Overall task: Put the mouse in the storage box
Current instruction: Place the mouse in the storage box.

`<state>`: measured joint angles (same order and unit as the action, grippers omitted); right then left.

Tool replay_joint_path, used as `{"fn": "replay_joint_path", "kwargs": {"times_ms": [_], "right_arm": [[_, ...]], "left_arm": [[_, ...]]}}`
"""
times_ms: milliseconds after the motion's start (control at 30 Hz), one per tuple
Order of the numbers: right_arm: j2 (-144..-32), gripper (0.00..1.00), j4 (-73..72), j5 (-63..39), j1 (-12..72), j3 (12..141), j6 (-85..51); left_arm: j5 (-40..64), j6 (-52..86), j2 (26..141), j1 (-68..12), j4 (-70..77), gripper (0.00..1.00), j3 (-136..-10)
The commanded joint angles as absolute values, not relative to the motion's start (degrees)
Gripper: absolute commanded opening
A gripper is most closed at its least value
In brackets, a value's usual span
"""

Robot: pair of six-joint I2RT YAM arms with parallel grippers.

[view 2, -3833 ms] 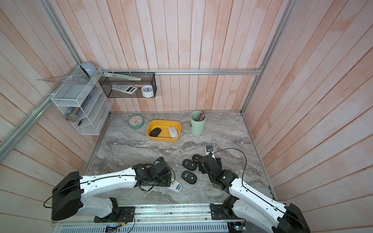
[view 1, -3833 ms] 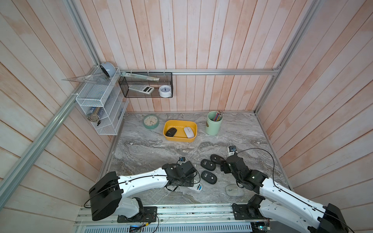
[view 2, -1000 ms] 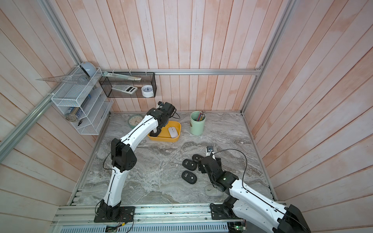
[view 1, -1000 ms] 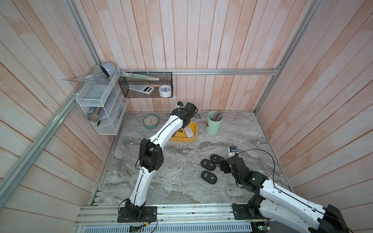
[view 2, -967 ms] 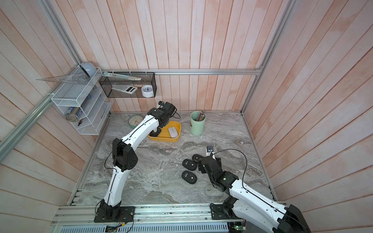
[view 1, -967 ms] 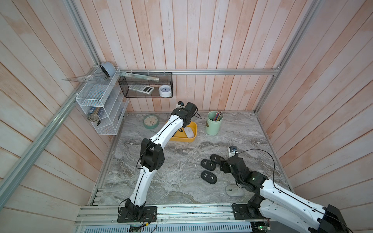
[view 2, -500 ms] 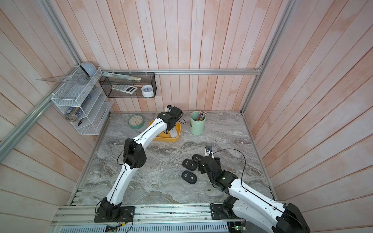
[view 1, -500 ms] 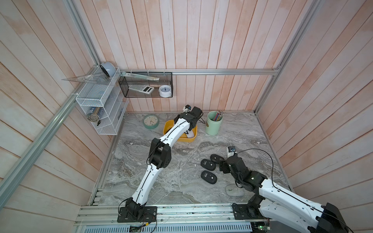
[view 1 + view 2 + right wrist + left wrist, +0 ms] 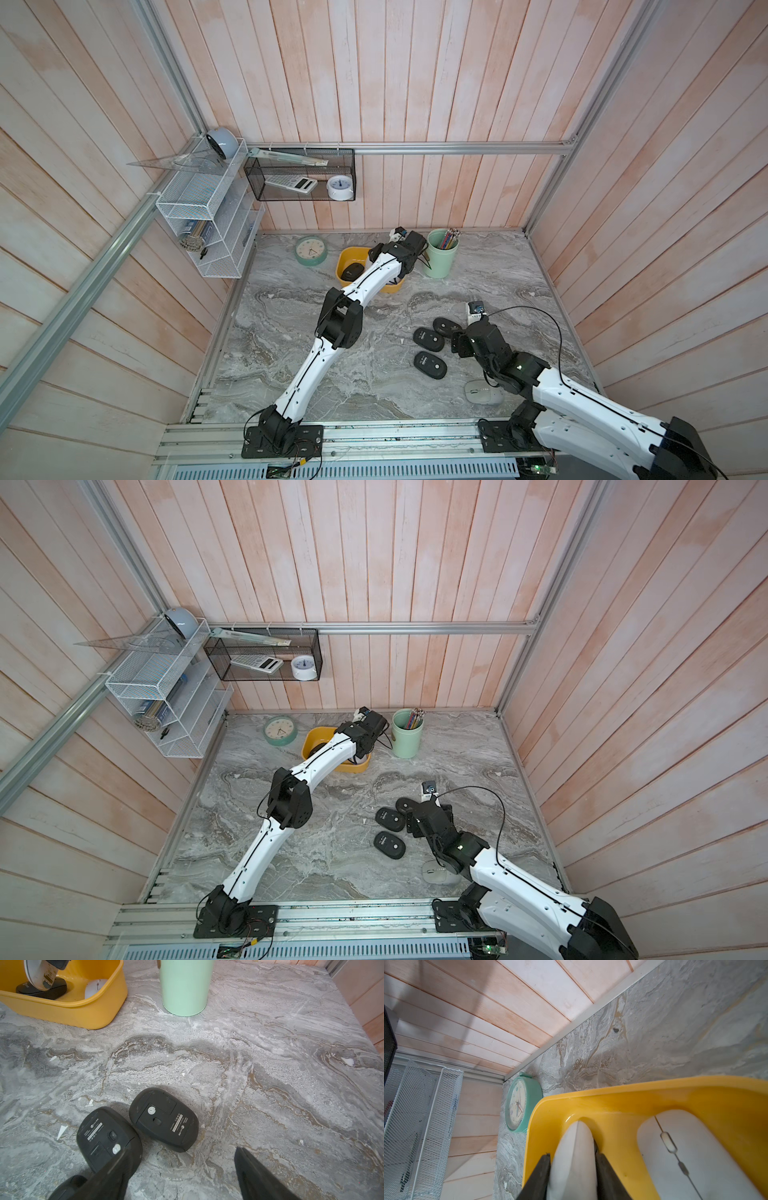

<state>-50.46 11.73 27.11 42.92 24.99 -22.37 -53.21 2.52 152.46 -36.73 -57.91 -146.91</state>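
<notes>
I need to move my left gripper a little further down into the storage box next and let go only then, because the white mouse I am holding still hangs above a black one.
My left gripper (image 9: 573, 1155) is shut on a pale grey mouse (image 9: 577, 1140), held on edge. It hangs low inside the mustard-yellow storage box (image 9: 612, 1093), beside a white mouse (image 9: 685, 1157) lying there. The right wrist view shows the held mouse (image 9: 39, 974) above a black mouse (image 9: 41, 990) in the box (image 9: 68, 1012). In both top views the left wrist covers the box's right end (image 9: 347, 255) (image 9: 311, 739). My right gripper (image 9: 182, 1167) stands open just above the table, next to two upturned black mice (image 9: 164, 1120) (image 9: 106, 1138).
A mint-green pen cup (image 9: 441, 257) stands just right of the box and a green clock (image 9: 311, 250) lies to its left. A third black mouse (image 9: 430, 365) and a grey-white mouse (image 9: 482, 392) lie near my right arm. Wire shelves hang on the back-left walls.
My left arm has swung right across the storage box toward the pen cup, still holding the pale mouse. The right arm has barely moved.
</notes>
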Motion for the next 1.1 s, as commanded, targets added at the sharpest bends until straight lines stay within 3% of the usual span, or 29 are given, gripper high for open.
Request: {"fn": "replay_joint_path", "kwargs": {"times_ms": [0, 333, 467, 567, 633, 1067], "right_arm": [[-50.68, 0.84, 10.92, 27.13, 42.8, 24.77, -21.86], [-50.79, 0.84, 10.85, 27.03, 42.81, 24.79, -21.71], [-50.7, 0.84, 10.84, 26.93, 42.8, 24.83, -21.76], [-50.75, 0.84, 10.88, 26.98, 42.81, 24.79, -21.73], [-50.78, 0.84, 10.89, 26.92, 42.82, 24.78, -21.72], [-51.01, 0.84, 10.86, 26.88, 42.86, 24.87, -21.71]], "left_arm": [[-55.16, 1.28, 154.23, -36.52, -55.99, 0.15, -148.11], [-54.5, 0.61, 157.0, -36.34, -54.01, 0.21, -146.95], [-53.97, 0.62, 157.43, -36.21, -53.79, 0.3, -146.7], [-52.01, 1.08, 157.3, -36.22, -53.7, 0.44, -146.16], [-50.31, 1.71, 157.14, -36.21, -53.81, 0.48, -145.84], [-40.92, 8.0, 153.81, -34.88, -54.91, 0.49, -142.51]]}}
